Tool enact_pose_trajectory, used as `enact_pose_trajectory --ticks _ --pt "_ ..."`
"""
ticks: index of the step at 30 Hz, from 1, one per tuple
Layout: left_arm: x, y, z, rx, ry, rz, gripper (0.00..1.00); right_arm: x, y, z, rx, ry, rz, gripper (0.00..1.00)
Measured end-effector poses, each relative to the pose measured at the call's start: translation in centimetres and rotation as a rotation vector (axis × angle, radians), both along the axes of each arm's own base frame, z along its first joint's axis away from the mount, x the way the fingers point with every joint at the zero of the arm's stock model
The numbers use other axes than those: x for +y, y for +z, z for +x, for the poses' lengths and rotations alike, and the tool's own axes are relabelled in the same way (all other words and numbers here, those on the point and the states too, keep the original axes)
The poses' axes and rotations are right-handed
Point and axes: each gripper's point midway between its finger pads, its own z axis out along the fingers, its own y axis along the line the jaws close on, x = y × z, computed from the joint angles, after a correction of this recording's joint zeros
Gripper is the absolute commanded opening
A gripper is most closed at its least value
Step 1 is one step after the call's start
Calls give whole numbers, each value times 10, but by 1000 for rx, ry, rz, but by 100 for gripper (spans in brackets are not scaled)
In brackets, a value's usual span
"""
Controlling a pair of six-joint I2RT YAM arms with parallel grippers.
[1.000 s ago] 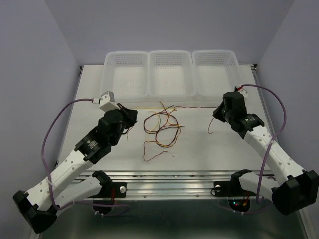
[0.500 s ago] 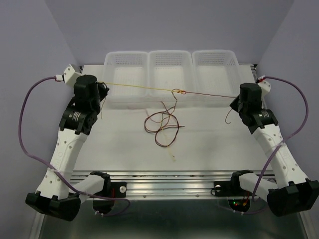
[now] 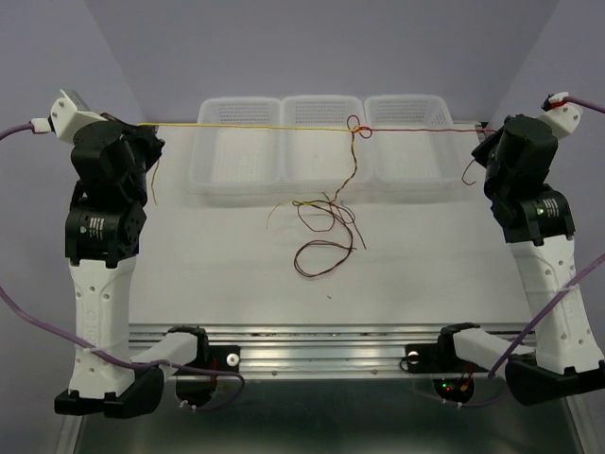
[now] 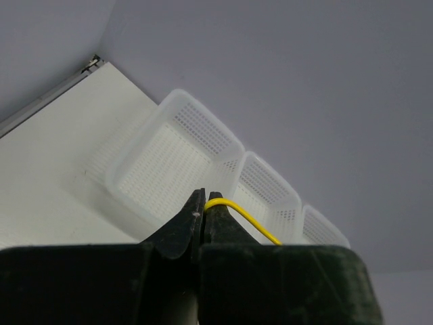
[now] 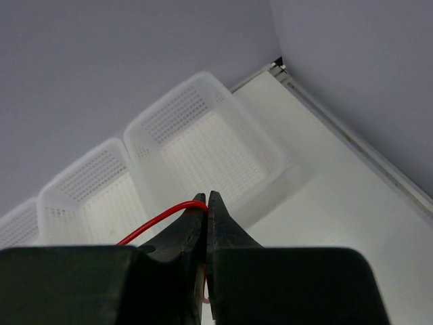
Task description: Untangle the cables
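Note:
The yellow cable [image 3: 246, 127] goes down to the right in the top view with my left gripper next, toward the nearest basket's near corner [image 3: 197, 188], for release. The taut line's knot remains.
A yellow cable [image 3: 246, 127] and a red cable [image 3: 416, 130] are pulled taut in one high line, joined at a knot [image 3: 357, 130] over the middle basket. Darker loops [image 3: 321, 236] hang from the knot down to the table. My left gripper [image 3: 142, 132] is raised at the far left and shut on the yellow cable [image 4: 243, 218]. My right gripper [image 3: 484, 140] is raised at the far right and shut on the red cable [image 5: 159, 220]. A short loose end hangs below each gripper.
Three white mesh baskets [image 3: 241, 106] stand in a row along the table's far edge, under the taut line. They also show in the left wrist view [image 4: 169, 162] and the right wrist view [image 5: 203, 145]. Grey walls close in on both sides.
Both arms have risen and swung outward, pulling the yellow and red cables tight. The knot has lifted over the baskets and the loose loops have been drawn up and shrunk.

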Motion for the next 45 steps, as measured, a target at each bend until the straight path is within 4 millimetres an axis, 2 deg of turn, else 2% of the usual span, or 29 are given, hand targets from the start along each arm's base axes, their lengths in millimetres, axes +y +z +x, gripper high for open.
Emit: enact_pose_trajectory --ticks 4,7,10,13,15,17,20,23,26,27,29,30,31,34,37,43,45 --pt "12 1 5 27 16 8 0 -10 30 -2 -36 -44 -47 1" --pt "34 -6 13 66 65 14 0 -18 44 -1 -45 -82 -84 1" --pt "44 -13 12 94 81 16 0 -20 46 -4 -36 -86 -105 1" --pt "40 -14 7 74 38 23 0 -18 45 -9 -35 -56 -110 1" --pt "34 -20 4 60 -4 26 0 -6 39 -11 -34 32 -100 1" --pt "25 -37 1 63 -58 20 0 12 31 -10 -26 155 -84 1" --pt "9 -66 1 85 -151 7 0 63 10 -4 -7 445 -38 1" --pt "-11 -100 1 127 -252 -9 1 117 -23 -4 43 740 42 1" --pt "-33 -131 -3 172 -343 -17 22 154 -59 -9 115 948 135 1" --pt "-41 -142 -6 188 -374 -18 41 163 -67 -12 135 1003 166 1" --pt "-54 -162 -11 207 -422 -26 65 178 -73 -18 141 1101 215 1" --pt "-65 -176 -15 229 -460 -26 93 186 -71 -24 133 1157 237 1" --pt "-73 -187 -18 249 -489 -33 99 192 -66 -28 118 1199 250 1" --pt "-100 -219 -28 312 -580 -49 99 202 -50 -36 55 1294 249 1" --pt "-124 -232 -35 332 -665 -48 99 209 -36 -45 4 1359 242 1" --pt "-179 -228 -45 302 -844 2 99 216 -21 -52 -37 1439 241 1" --pt "-193 -226 -46 298 -886 27 99 219 -10 -54 -62 1471 237 1"
